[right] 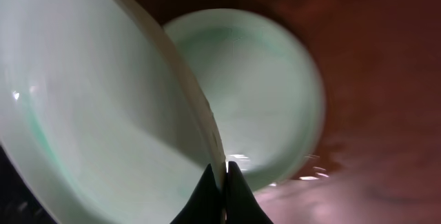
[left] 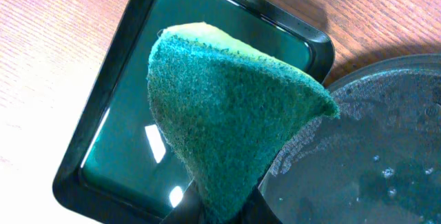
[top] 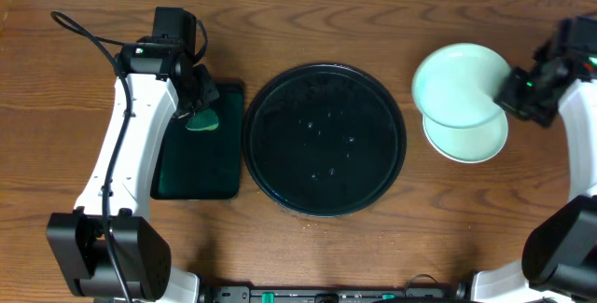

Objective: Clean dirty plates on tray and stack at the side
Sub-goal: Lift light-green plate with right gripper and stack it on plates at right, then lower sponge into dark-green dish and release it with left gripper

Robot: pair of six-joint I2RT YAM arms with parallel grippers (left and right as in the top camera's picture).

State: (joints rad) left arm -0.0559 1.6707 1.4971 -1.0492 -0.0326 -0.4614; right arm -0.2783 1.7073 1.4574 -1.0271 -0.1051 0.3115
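Observation:
The plate in my right gripper hangs over the stacked plate's far edge, so next I need to lower it down and back onto the stacked plate [top: 466, 142] [right: 255, 93] below and let go.
The round black tray [top: 325, 140] sits mid-table with no plates on it; its wet surface also shows in the left wrist view [left: 386, 155]. My right gripper [top: 511, 93] is shut on the rim of a pale mint-green plate [top: 457, 84], held tilted above a plate stack [top: 471, 140] on the table at the right. In the right wrist view the fingers [right: 222, 182] pinch the held plate [right: 89, 107], with the stacked plate [right: 255, 93] below. My left gripper [top: 201, 107] is shut on a green scouring sponge [left: 227, 120] over the rectangular tray.
A smaller rectangular black tray [top: 198, 144] with a teal bottom lies left of the round tray; it also shows in the left wrist view [left: 103, 134]. Bare wooden table [top: 373, 247] surrounds everything.

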